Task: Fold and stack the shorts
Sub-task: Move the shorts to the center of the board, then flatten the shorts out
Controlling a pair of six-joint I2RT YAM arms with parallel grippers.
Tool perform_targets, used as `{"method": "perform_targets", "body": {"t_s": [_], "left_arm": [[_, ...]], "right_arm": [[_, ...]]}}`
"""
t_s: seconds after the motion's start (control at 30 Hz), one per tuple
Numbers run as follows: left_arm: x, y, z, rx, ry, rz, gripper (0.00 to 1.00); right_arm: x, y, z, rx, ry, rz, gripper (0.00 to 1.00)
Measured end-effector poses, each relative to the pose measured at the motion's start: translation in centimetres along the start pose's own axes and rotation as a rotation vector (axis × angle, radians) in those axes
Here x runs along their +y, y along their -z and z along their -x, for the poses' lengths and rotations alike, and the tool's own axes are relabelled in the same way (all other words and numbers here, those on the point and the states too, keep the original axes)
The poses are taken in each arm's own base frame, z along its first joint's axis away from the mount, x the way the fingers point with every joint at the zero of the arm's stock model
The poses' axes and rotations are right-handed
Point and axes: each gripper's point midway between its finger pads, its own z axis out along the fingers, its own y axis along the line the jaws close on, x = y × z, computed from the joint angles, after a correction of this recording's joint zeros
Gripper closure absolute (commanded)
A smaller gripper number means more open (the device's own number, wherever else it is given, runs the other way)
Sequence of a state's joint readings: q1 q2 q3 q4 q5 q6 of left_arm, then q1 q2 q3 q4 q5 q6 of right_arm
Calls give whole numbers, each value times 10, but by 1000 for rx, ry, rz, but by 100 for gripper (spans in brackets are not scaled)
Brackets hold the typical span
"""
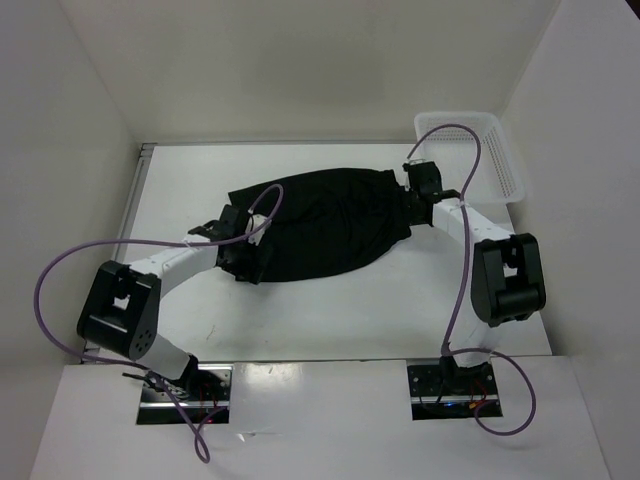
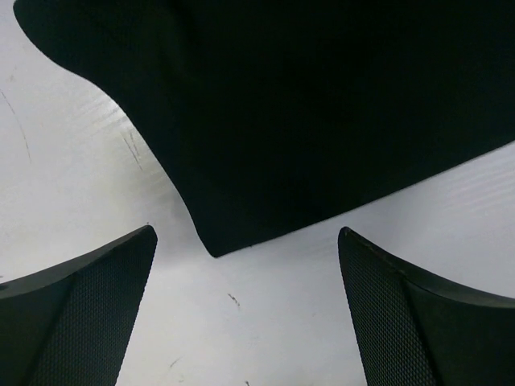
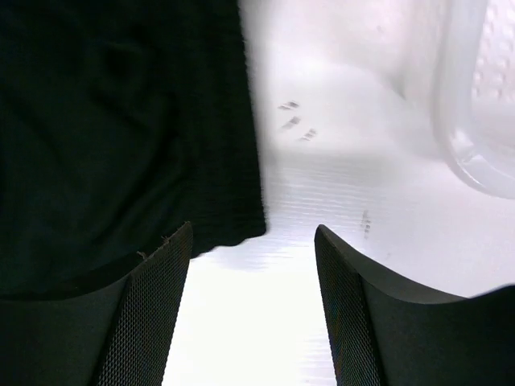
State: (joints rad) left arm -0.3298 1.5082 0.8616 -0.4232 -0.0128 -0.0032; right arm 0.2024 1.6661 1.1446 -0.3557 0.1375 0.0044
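Observation:
The shorts' near corner lies below, just past the fingers of my left gripper, so my left gripper should lower until its fingers are on both sides of that corner and then close.
The black shorts lie spread flat in the middle of the white table. My left gripper hovers at their left edge, open and empty; in the left wrist view a corner of the shorts lies just ahead of the fingertips. My right gripper is at their right edge, open and empty; in the right wrist view the shorts' edge lies ahead and left, partly behind the left finger.
A white plastic mesh basket stands at the back right corner, and its rim shows in the right wrist view. White walls enclose the table on the left, back and right.

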Motion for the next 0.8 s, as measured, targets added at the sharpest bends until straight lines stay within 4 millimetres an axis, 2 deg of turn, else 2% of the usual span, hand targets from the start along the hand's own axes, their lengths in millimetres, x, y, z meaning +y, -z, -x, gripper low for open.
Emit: {"method": "perform_targets", "body": {"t_s": [0.07, 0.17, 0.23, 0.27, 0.3, 0.37, 0.4, 0.43, 0.5, 0.53, 0.57, 0.7, 0.77, 0.8], "left_arm": [[2, -6, 1, 1, 0, 9, 0], [3, -15, 2, 2, 1, 15, 4], [3, -21, 2, 6, 2, 13, 16], [2, -22, 4, -1, 3, 9, 27], [2, -22, 5, -6, 4, 10, 33], [1, -24, 7, -12, 6, 0, 49], [-1, -25, 8, -18, 4, -6, 63], [-2, -25, 10, -22, 6, -11, 69], [-3, -26, 12, -33, 1, -15, 80], [-2, -26, 13, -37, 1, -15, 93], [-3, -27, 14, -41, 3, -15, 100], [3, -28, 18, -57, 0, 14, 100], [14, -27, 22, -65, 12, 57, 100], [24, -27, 28, -71, 28, 86, 100]], "right_arm": [[-9, -10, -10, 37, -15, -21, 32], [-7, -24, -24, 85, -16, -14, 32], [-3, -35, -35, 126, -20, 1, 34], [-2, -40, -40, 144, -22, 4, 34], [-1, -44, -45, 161, -25, 8, 36], [2, -48, -45, 166, -31, 24, 42], [4, -48, -44, 163, -35, 33, 49], [6, -49, -44, 164, -37, 45, 63], [9, -51, -45, 167, -37, 60, 79], [10, -51, -44, 167, -40, 69, 86], [13, -51, -43, 166, -43, 83, 98], [23, -49, -35, 162, -49, 142, 100], [30, -47, -14, 136, -54, 177, 100], [32, -44, 4, 108, -59, 191, 100]]}}
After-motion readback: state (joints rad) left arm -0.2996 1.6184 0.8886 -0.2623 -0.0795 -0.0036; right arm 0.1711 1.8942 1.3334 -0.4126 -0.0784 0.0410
